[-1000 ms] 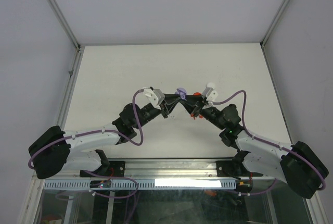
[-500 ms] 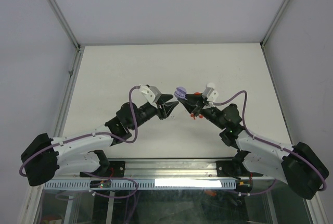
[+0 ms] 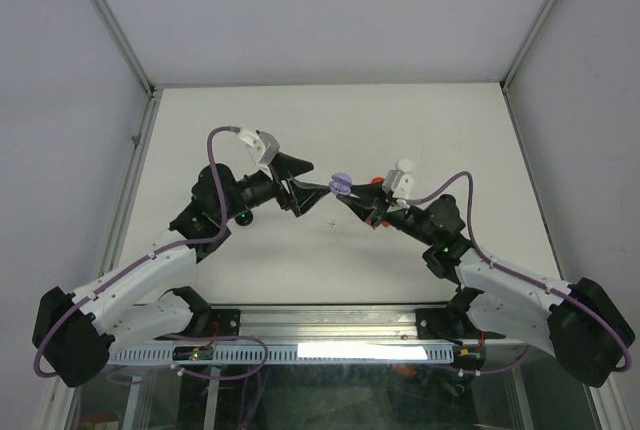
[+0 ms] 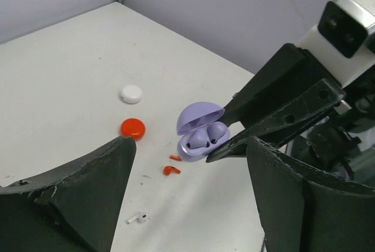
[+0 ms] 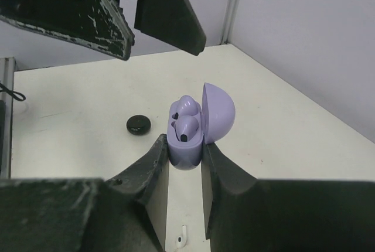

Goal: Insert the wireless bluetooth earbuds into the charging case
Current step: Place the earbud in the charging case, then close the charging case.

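Observation:
The lavender case [image 3: 341, 185] goes down to the right in the top view next, past the red case, onto the tabletop. My right gripper releases it there, since both its hollows hold earbuds.
The lavender charging case [image 5: 186, 146] hangs above the table with its lid [image 5: 218, 113] up, and my right gripper [image 5: 184, 159] is shut on its base. Two lavender earbuds [image 5: 186, 122] sit in its wells, also seen in the left wrist view on the case [image 4: 198, 140]. My left gripper [image 4: 193, 205] is open and holds nothing; it stands just left of the case [image 3: 341, 185]. On the table lie two red earbuds [image 4: 171, 170] and a white earbud [image 4: 137, 218], the white earbud [image 5: 181, 239] showing below my right fingers.
A red round case [image 4: 132, 128] and a white round case [image 4: 130, 93] lie on the white table beyond the held case. A black round case [image 5: 139, 125] lies to the left. Grey walls close the table's far edges.
My left gripper has opened and pulled back to the left, its arm rising. The right gripper still holds the case and has shifted slightly left.

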{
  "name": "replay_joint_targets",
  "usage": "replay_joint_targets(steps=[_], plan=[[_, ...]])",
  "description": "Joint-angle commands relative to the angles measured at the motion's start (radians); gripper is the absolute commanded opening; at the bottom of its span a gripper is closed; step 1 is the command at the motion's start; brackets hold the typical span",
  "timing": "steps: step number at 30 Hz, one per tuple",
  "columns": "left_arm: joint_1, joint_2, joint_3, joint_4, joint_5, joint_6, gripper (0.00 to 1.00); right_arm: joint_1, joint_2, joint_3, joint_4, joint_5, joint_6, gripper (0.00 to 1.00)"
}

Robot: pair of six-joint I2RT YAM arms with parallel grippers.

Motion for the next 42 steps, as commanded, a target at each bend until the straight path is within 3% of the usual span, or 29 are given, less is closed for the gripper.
replay_joint_targets(steps=[1, 14, 31, 35, 42], plan=[[0.028, 0.018, 0.086, -0.012, 0.247, -0.091, 0.81, 0.003, -0.012, 0.085, -0.033, -0.104, -0.021, 0.08], [0.069, 0.152, 0.142, 0.043, 0.402, -0.269, 0.81, 0.003, 0.043, 0.152, -0.047, -0.232, 0.024, 0.08], [0.072, 0.106, 0.123, 0.091, 0.518, -0.275, 0.78, -0.028, 0.097, 0.161, -0.096, -0.191, 0.105, 0.07], [0.092, 0.068, 0.133, -0.018, 0.414, -0.223, 0.8, -0.046, 0.094, 0.161, -0.145, -0.154, 0.163, 0.07], [0.102, -0.014, 0.179, -0.354, -0.076, -0.071, 0.83, -0.121, 0.082, 0.195, -0.371, -0.003, 0.279, 0.07]])
